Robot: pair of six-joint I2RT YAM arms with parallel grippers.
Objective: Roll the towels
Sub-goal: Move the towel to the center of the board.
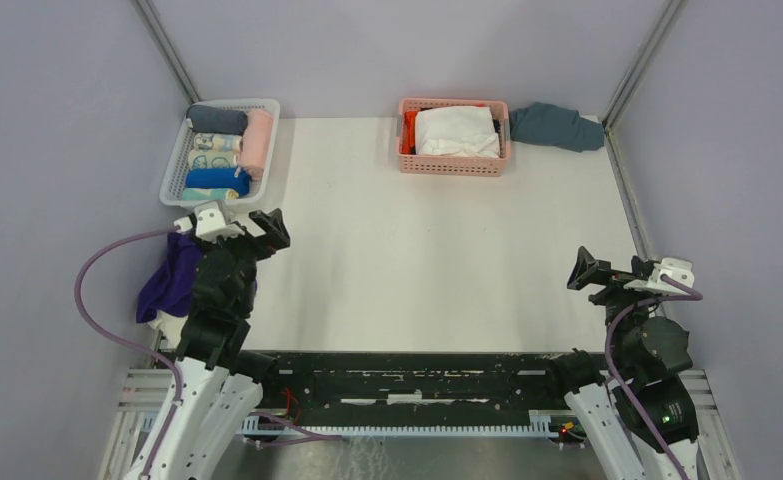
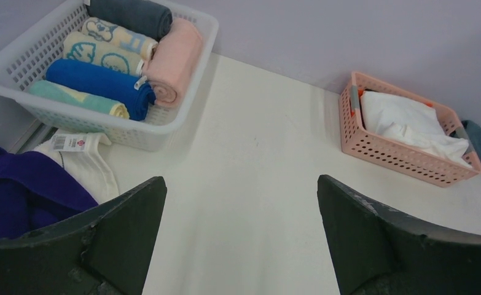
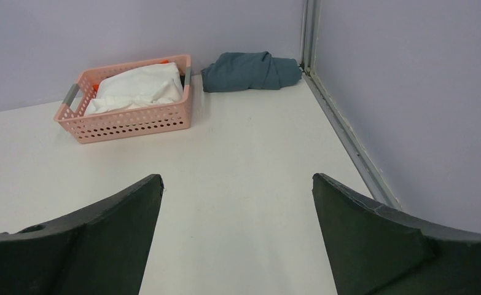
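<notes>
The left gripper swings to the left in the top view, tilts down and lowers onto the bunched purple towel [image 1: 174, 275] [image 2: 32, 190] next, since it rests on the white one.
A white basket [image 1: 270, 140] at the far left holds several rolled towels [image 1: 217, 180]; it also shows in the left wrist view [image 2: 182, 117] with the rolls [image 2: 99, 83]. A pink basket [image 1: 454, 165] at the far middle holds unrolled white towels [image 1: 455, 130], also in the left wrist view [image 2: 410, 120] and right wrist view [image 3: 136, 89]. A grey-blue towel [image 1: 557, 127] lies bunched in the far right corner. A purple towel [image 1: 172, 280] and a white one [image 2: 81, 160] lie at the table's left edge. My left gripper [image 1: 267, 232] is open and empty above the table. My right gripper [image 1: 589, 272] is open and empty.
Purple walls and metal posts [image 1: 627, 70] close in the table [image 1: 417, 250]. A metal rail [image 3: 348, 135] runs along the right edge. The black base frame [image 1: 417, 375] lies across the near edge.
</notes>
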